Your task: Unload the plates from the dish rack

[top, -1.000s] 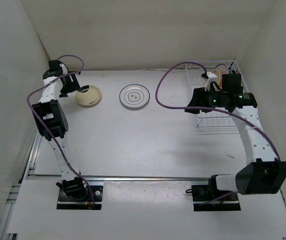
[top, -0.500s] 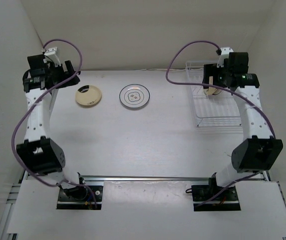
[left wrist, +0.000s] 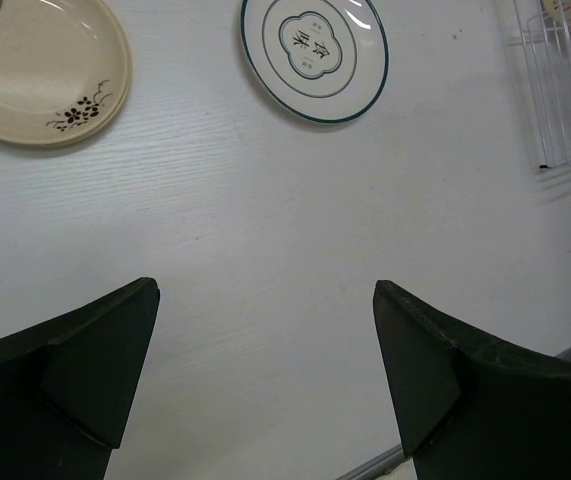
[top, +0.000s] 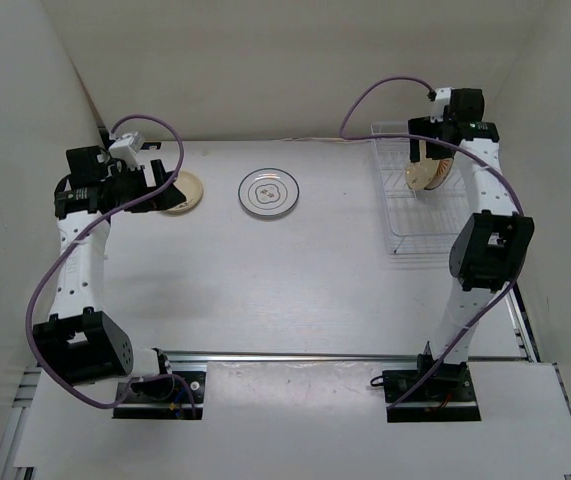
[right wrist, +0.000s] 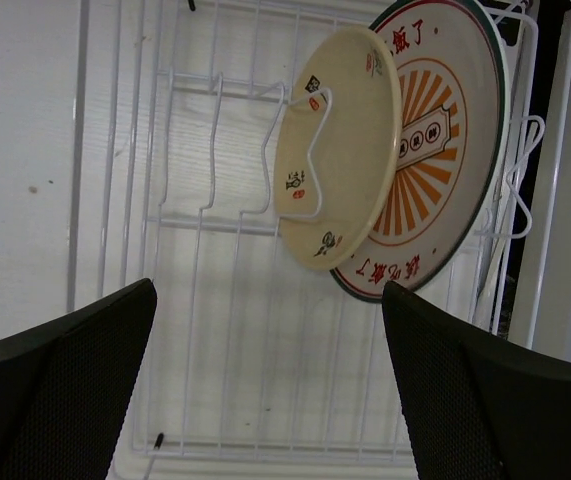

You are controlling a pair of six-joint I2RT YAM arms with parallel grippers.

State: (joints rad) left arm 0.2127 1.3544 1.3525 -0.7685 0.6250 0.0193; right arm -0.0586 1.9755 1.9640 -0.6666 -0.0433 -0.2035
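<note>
The robot's right gripper will move down, shifting toward the right in its wrist view, onto the small cream plate's upper rim (top: 436, 175) (right wrist: 384, 195), because that plate stands on edge.
Two plates lie flat on the table: a cream-yellow plate (top: 183, 193) with a small dark sprig (left wrist: 35, 70) and a white plate with a dark rim and centre motif (top: 269, 192) (left wrist: 313, 45). My left gripper (top: 157, 188) (left wrist: 265, 370) is open and empty, above the table by the cream plate's left edge. The white wire dish rack (top: 397, 245) (right wrist: 205, 150) stands at the right. A small cream plate (right wrist: 340, 150) and a larger orange sunburst plate (right wrist: 445, 160) stand on edge at its far end (top: 427, 172). My right gripper (top: 428, 150) (right wrist: 265, 390) hangs open above them.
The enclosure walls stand close behind and to the right of the rack. The rack's corner also shows in the left wrist view (left wrist: 565, 100). Purple cables loop above both arms. A metal rail runs along the table's near edge.
My right arm has stretched out from the rack's near side to above the plates at its far end. My left arm drew back and up from the cream plate.
</note>
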